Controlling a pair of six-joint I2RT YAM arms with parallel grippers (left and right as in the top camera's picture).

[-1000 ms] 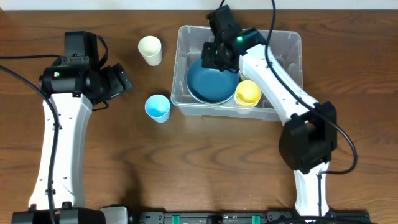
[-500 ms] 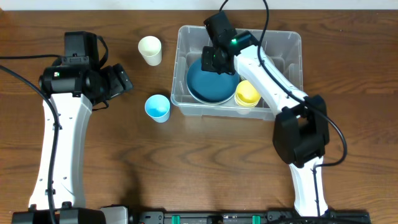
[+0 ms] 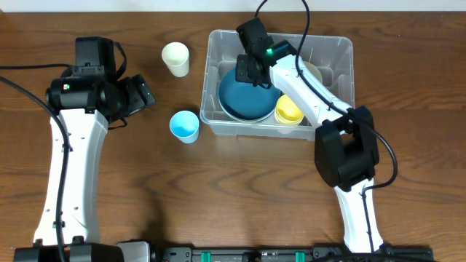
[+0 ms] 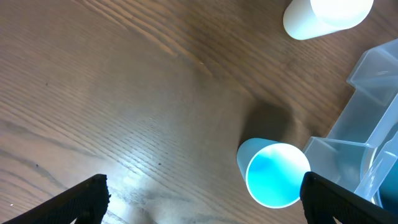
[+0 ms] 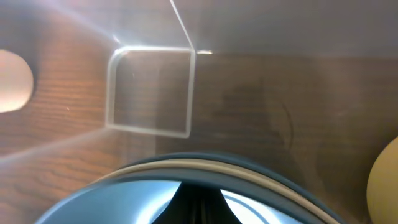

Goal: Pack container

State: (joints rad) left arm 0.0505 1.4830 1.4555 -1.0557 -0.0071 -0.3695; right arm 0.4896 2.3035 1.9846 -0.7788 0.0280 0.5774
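My shut right gripper pushes the dark blue bowl outward next, into the gap where bare container bottom separates the bowl from the container's far side.
The clear plastic container stands at the back centre-right. A dark blue bowl lies in its left half, next to a yellow cup. My right gripper is inside the container at the bowl's far rim, shut on that rim; the right wrist view shows the closed fingers against the blue bowl and the container's ribbed wall beyond. My left gripper is open and empty left of the container, and in its wrist view it hovers over the table.
A light blue cup stands upright just left of the container, also in the left wrist view. A cream cup stands behind it, also in the left wrist view. A pale object lies in the container behind my right arm.
My right gripper has shifted slightly left and to the front inside the container, and the arm has swung closer over it. The blue bowl has barely moved. The left arm is still.
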